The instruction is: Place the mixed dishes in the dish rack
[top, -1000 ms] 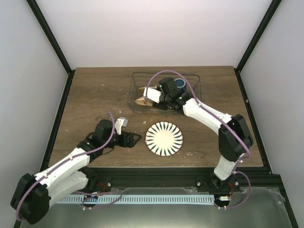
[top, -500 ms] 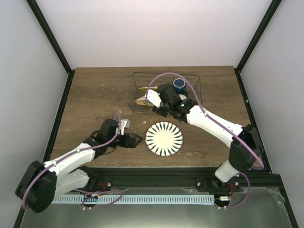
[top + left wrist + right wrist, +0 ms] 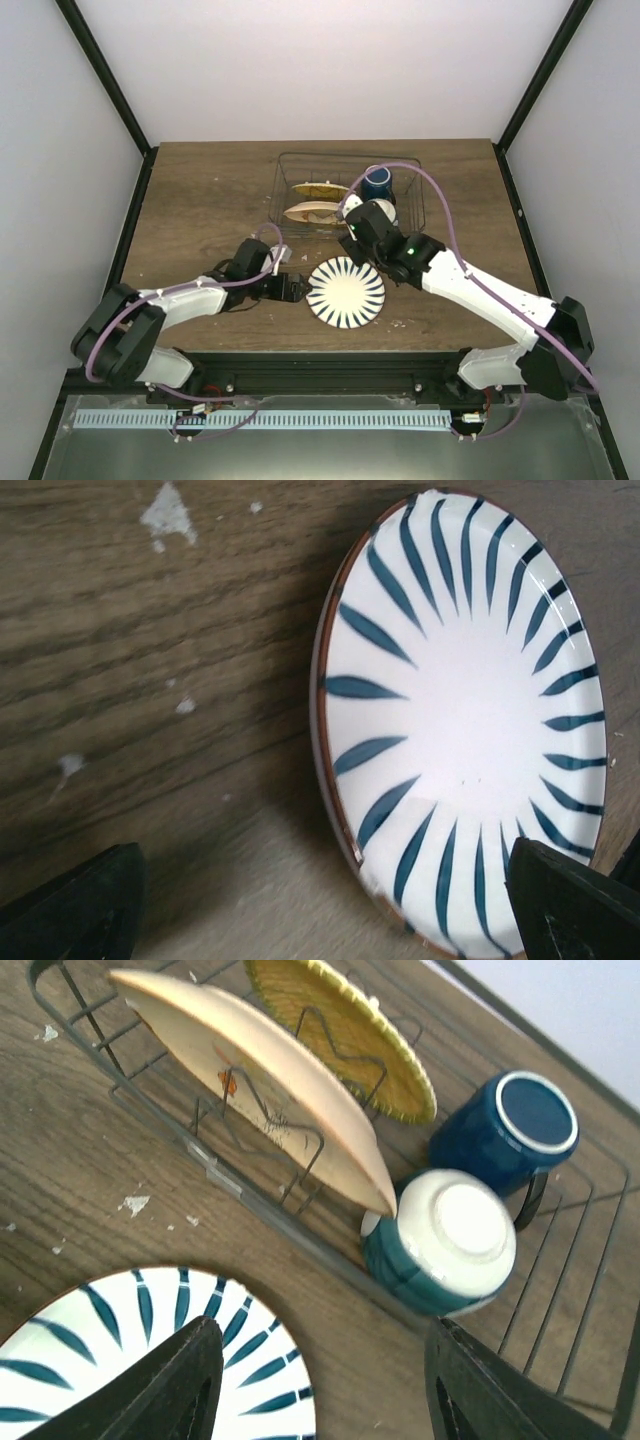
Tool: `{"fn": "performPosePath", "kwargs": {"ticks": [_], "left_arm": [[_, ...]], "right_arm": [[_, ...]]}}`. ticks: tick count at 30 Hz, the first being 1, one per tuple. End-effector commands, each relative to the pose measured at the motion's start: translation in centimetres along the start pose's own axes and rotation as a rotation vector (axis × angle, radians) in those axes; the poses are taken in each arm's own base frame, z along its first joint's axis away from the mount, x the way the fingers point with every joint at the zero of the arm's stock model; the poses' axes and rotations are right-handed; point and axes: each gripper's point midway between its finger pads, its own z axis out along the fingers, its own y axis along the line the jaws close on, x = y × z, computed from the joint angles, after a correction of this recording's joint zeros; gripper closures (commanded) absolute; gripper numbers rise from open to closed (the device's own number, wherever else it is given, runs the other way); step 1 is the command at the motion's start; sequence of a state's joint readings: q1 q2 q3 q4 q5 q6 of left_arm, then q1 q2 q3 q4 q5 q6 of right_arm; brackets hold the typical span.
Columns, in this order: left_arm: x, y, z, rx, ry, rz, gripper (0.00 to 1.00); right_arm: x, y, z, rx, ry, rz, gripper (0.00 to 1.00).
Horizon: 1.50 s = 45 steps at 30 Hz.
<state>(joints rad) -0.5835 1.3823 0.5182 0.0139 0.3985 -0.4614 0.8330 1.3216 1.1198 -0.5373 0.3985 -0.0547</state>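
I need to move my left gripper gently sideways over the striped plate's brown-edged rim next and close it, since that rim is to the gripper's right in the top view.
The wire dish rack (image 3: 279,195) stands at the back of the table. A yellow woven plate (image 3: 340,1030) and a cream plate (image 3: 260,1080) lean on edge in it. Beside them are a dark blue mug (image 3: 510,1130) and an upturned teal-and-white bowl (image 3: 445,1235). A white plate with blue stripes (image 3: 345,291) lies flat on the table in front of the rack. My left gripper (image 3: 296,289) is open at that plate's left rim (image 3: 345,810), which lies between its fingers. My right gripper (image 3: 355,243) hovers open and empty over the rack's front edge (image 3: 250,1195).
White flecks (image 3: 170,515) mark the wooden tabletop to the left of the striped plate. Black frame posts (image 3: 525,110) rise at the table's back corners. The right arm's purple cable (image 3: 430,185) arches over the rack's right side.
My right gripper has drawn back out of the rack toward the front, uncovering the plates and the bowl. My left gripper has slid right, up to the striped plate's rim.
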Motion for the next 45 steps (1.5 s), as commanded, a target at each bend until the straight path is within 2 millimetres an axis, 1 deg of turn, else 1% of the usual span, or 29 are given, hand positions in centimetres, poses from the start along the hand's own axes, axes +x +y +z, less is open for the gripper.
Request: {"fn": "performPosePath", "kwargs": {"ticks": [1, 4, 9, 12, 15, 18, 20, 22, 25, 27, 28, 32, 37, 40, 44, 45], "left_arm": [[-1.6, -1.8, 1.5, 0.037, -0.012, 0.046, 0.01], [-1.4, -2.1, 3.0, 0.021, 0.019, 0.058, 0.06], [-0.7, -2.6, 5.0, 0.005, 0.070, 0.062, 0.23], [-0.2, -2.3, 5.8, -0.021, 0.092, 0.058, 0.35], [0.3, -1.9, 6.3, -0.037, 0.110, 0.051, 0.42], [0.7, -1.5, 6.8, -0.049, 0.124, 0.048, 0.49], [1.1, -1.1, 7.1, -0.055, 0.136, 0.043, 0.56], [1.5, -0.9, 7.4, -0.053, 0.146, 0.042, 0.65], [1.9, -1.0, 7.7, -0.037, 0.157, 0.036, 0.83], [2.0, -1.1, 7.9, -0.021, 0.160, 0.034, 0.96], [2.1, -1.2, 8.0, -0.014, 0.162, 0.033, 1.00], [2.2, -1.8, 8.0, 0.027, 0.155, 0.031, 1.00], [2.0, -2.4, 7.0, 0.070, 0.128, 0.022, 1.00], [1.5, -2.3, 5.7, 0.089, 0.095, 0.001, 1.00], [0.7, -1.2, 3.0, 0.085, 0.035, -0.034, 1.00], [0.1, -1.1, 1.9, 0.083, 0.004, -0.035, 1.00]], "right_arm": [[1.3, -0.1, -1.7, 0.000, -0.008, 0.157, 0.43], [2.3, -0.3, -2.3, 0.004, -0.008, 0.196, 0.43], [4.2, -1.2, -3.1, 0.040, 0.017, 0.225, 0.43], [5.1, -1.7, -3.5, 0.063, 0.035, 0.231, 0.43], [5.8, -2.2, -4.0, 0.082, 0.048, 0.233, 0.44], [6.0, -2.5, -4.5, 0.088, 0.043, 0.244, 0.44], [6.1, -2.5, -4.7, 0.084, 0.040, 0.253, 0.44], [6.4, -2.4, -4.7, 0.081, 0.042, 0.260, 0.44], [6.9, -2.0, -4.5, 0.065, 0.059, 0.271, 0.44], [7.3, -1.4, -4.2, 0.040, 0.077, 0.282, 0.42], [7.5, -1.0, -4.0, 0.023, 0.085, 0.288, 0.41], [8.2, 0.8, -3.4, -0.056, 0.115, 0.334, 0.32], [8.3, 2.3, -3.2, -0.137, 0.104, 0.409, 0.16], [8.3, 2.3, -3.2, -0.151, 0.105, 0.445, 0.08], [8.7, 2.5, -2.7, -0.199, 0.120, 0.485, 0.05], [8.8, 2.6, -2.5, -0.216, 0.122, 0.498, 0.05]]}}
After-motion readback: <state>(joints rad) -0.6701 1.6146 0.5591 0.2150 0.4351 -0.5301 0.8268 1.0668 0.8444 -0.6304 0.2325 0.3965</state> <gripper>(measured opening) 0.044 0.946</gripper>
